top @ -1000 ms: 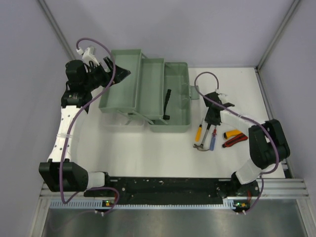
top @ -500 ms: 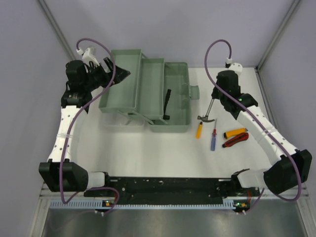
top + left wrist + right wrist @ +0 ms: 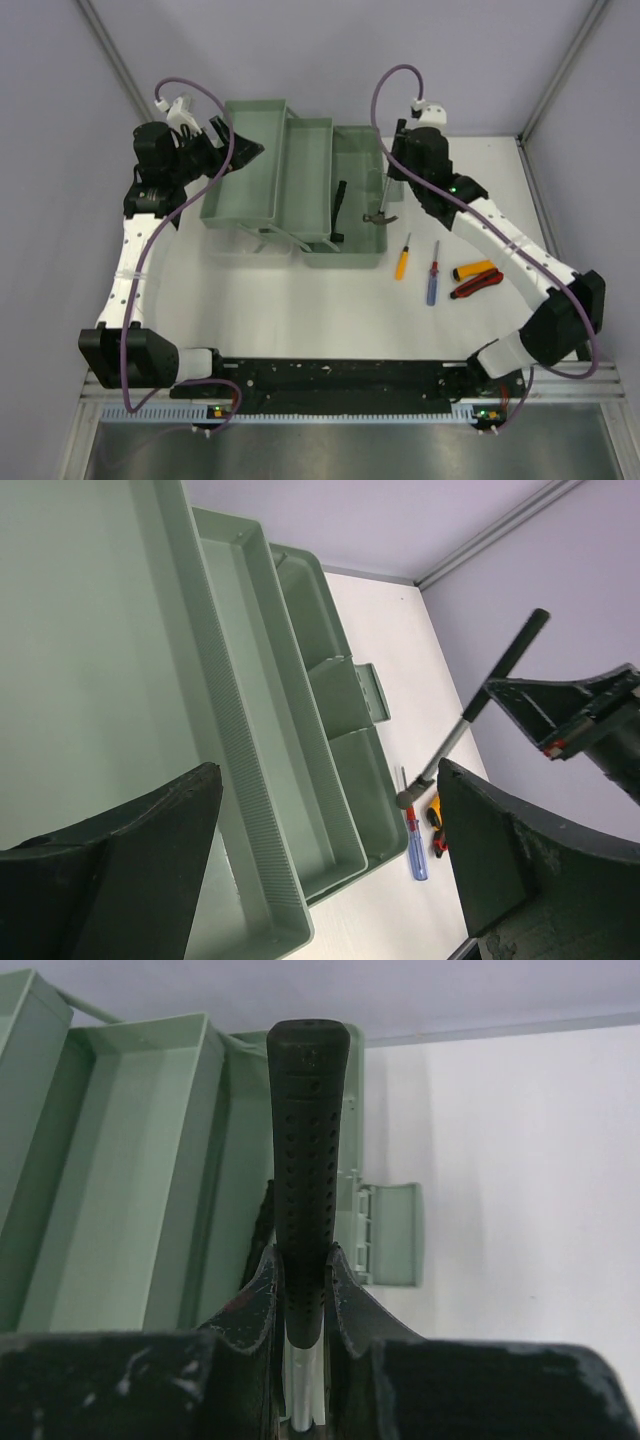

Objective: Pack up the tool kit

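My right gripper moves in from the latch flap's side next and lowers the hammer into the box beside the black part (image 3: 361, 207), where the box's bottom lies bare.
The green toolbox (image 3: 300, 180) stands open with its trays stepped out to the left. My right gripper (image 3: 400, 158) is shut on the black handle of a hammer (image 3: 385, 195). The hammer hangs head down over the box's right compartment. In the right wrist view the handle (image 3: 305, 1160) stands up between my fingertips (image 3: 305, 1280). My left gripper (image 3: 245, 150) is open above the box's far left tray. Its fingers (image 3: 130, 870) spread wide over the trays (image 3: 250, 680), and the hammer (image 3: 470, 710) shows beyond them.
A yellow-handled screwdriver (image 3: 402, 262) and a blue-handled one (image 3: 431, 280) lie on the white table right of the box. An orange-black tool (image 3: 475, 269) and a red-black one (image 3: 475, 287) lie further right. A black part (image 3: 340, 210) lies inside the box. The latch flap (image 3: 390, 1230) sticks out on the box's right.
My right gripper has lifted the hammer off the table from beside the screwdrivers and carried it up and left, over the toolbox's right compartment. The left arm has not moved.
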